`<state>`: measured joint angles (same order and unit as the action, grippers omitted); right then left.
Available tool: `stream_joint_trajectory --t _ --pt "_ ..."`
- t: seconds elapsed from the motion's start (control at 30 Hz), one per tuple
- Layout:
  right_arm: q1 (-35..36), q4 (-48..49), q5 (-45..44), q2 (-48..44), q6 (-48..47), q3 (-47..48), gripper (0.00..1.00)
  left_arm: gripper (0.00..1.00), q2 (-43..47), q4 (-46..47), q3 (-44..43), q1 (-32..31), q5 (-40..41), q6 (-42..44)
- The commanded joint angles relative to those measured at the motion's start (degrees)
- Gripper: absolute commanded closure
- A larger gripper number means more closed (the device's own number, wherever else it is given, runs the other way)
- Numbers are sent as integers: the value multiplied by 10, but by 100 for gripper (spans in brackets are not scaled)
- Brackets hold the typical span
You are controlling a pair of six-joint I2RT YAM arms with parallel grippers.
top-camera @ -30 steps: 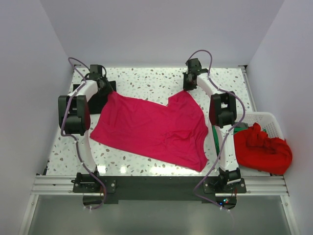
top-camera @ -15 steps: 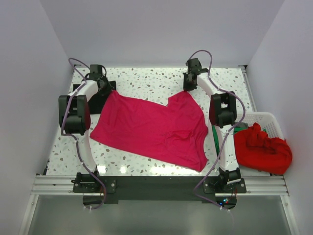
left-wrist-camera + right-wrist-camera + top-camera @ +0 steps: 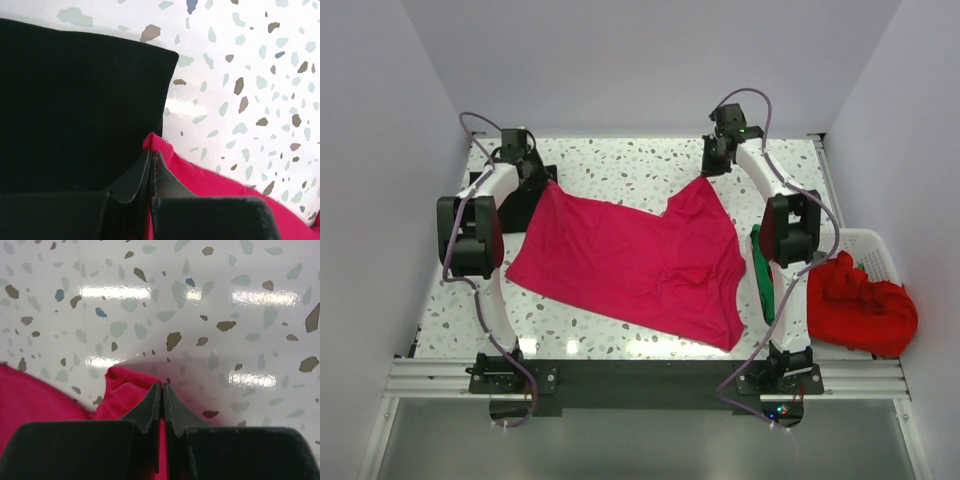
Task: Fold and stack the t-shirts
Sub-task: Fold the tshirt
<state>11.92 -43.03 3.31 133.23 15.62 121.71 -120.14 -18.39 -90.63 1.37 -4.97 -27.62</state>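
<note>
The right gripper carries the spread pink t-shirt's corner up and back over the t-shirt next. Then it releases the corner above the middle of the pink t-shirt's right part, short of the near edge (image 3: 710,334).
The magenta-pink t-shirt (image 3: 630,260) lies spread over the middle of the speckled table. My left gripper (image 3: 535,178) is shut on its far left corner (image 3: 156,145), right beside a folded black t-shirt (image 3: 75,105) at the far left. My right gripper (image 3: 712,168) is shut on the shirt's far right corner (image 3: 122,382) and holds it a little off the table. A red t-shirt (image 3: 855,300) is heaped in the basket at the right, and a green one (image 3: 762,275) lies inside along its left side.
The white lattice basket (image 3: 870,245) stands on the table, at its right edge, beside my right arm. White walls close in the left, far and right sides. Bare table (image 3: 620,160) shows beyond the pink shirt.
My right gripper has moved up, lifting the shirt's far right corner with it. My left gripper has barely moved.
</note>
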Motion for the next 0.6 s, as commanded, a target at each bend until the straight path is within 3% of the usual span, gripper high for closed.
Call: stream_joint_trajectory --t 0.0,0.57 --pt "-1 -28 44 -90 8 -21 100 100 54 23 10 1 -7 46" --pt "2 -97 107 -310 23 -226 100 100 88 -6 70 14 12 114"
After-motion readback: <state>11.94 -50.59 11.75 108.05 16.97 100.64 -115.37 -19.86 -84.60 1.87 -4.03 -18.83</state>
